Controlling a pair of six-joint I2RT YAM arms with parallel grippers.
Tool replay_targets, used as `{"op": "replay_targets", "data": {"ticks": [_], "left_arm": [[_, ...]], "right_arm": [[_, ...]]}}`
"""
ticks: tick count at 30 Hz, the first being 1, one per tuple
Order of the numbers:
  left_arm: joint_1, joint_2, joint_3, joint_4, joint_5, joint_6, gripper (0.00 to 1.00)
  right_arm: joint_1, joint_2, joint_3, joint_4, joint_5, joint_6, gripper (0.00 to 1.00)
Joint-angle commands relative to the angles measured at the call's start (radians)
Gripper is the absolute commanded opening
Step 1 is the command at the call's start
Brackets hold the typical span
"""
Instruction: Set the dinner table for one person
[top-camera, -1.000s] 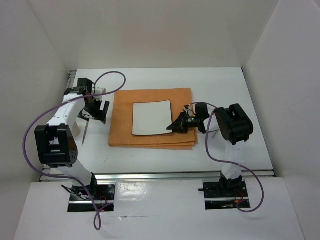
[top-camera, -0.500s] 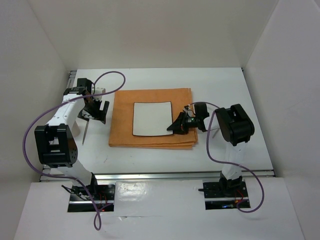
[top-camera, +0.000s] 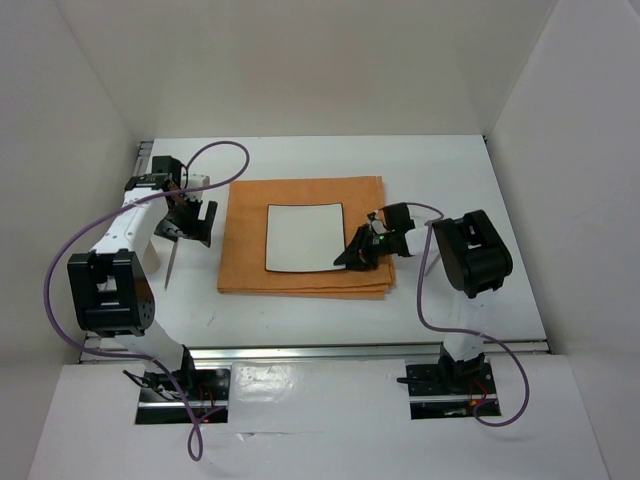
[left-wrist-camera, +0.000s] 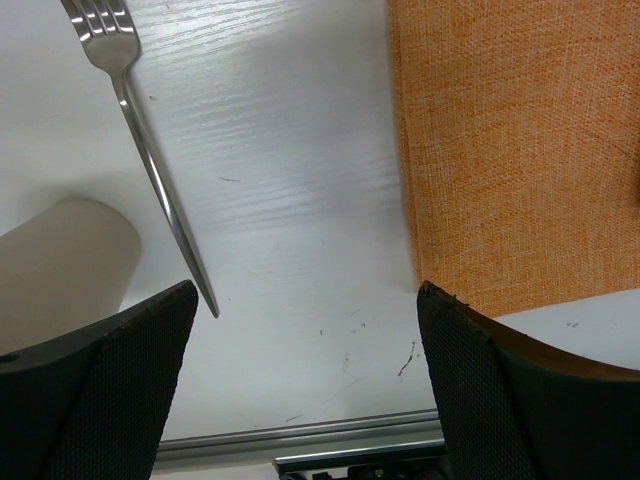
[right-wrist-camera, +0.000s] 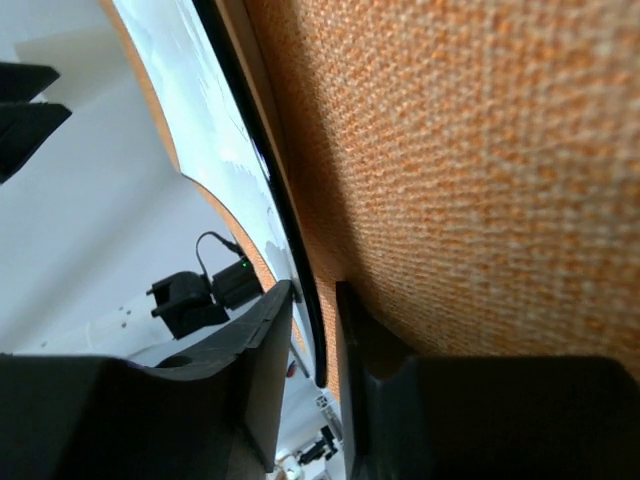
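Observation:
My left gripper swings left in the top view next, past the fork (left-wrist-camera: 150, 150), and closes on the beige cup (left-wrist-camera: 72, 262), since bare table lies between its fingers.
On the white dinner table (top-camera: 300, 160) lies an orange cloth (top-camera: 300, 280) with a small square white plate (top-camera: 303, 237) on it. My right gripper (top-camera: 358, 256) sits low at the plate's right edge. In the right wrist view the plate's dark rim (right-wrist-camera: 262, 170) runs between the fingers of the right gripper (right-wrist-camera: 315, 300), with a gap showing beside it; the cloth (right-wrist-camera: 450, 180) fills the right side. My left gripper (top-camera: 190, 228) hovers left of the cloth. It is wide open (left-wrist-camera: 307, 300) over bare table, and a fork (left-wrist-camera: 150, 150) lies just left of it.
The fork (top-camera: 172, 262) lies on the table left of the cloth, under the left arm. A thin grey utensil (top-camera: 431, 262) lies right of the cloth beside the right arm. White walls enclose the table on three sides. A metal rail (left-wrist-camera: 300, 435) runs along the near edge.
The right gripper's jaws have parted around the plate's rim, and the right arm has shifted slightly. The left arm has shifted slightly left, and the fork has not moved.

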Motion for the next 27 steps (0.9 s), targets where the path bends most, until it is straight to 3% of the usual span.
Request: {"op": "replay_targets", "data": {"ticks": [1,8,14,18,23,27], "left_arm": [[0.006,-0.039,-0.005,0.001,0.023,0.014,0.96],[0.006,-0.048,-0.005,0.001,0.032,0.014,0.96],[0.015,-0.048,-0.005,0.001,0.032,0.014,0.96],[0.015,-0.057,0.004,-0.008,0.032,0.023,0.96],[0.015,-0.076,0.014,-0.008,0.006,0.032,0.96],[0.015,-0.109,0.035,-0.017,-0.038,0.032,0.96]], "right_arm": [[0.029,-0.057,0.039,-0.166,0.094,-0.034,0.30],[0.051,-0.057,0.039,-0.157,0.076,-0.025,0.30],[0.071,-0.067,0.048,-0.177,0.085,-0.025,0.19],[0.071,-0.077,0.057,-0.224,0.085,-0.056,0.42],[0.071,-0.109,0.057,-0.266,0.119,-0.080,0.51],[0.071,-0.122,0.071,-0.364,0.159,-0.125,0.66]]}}
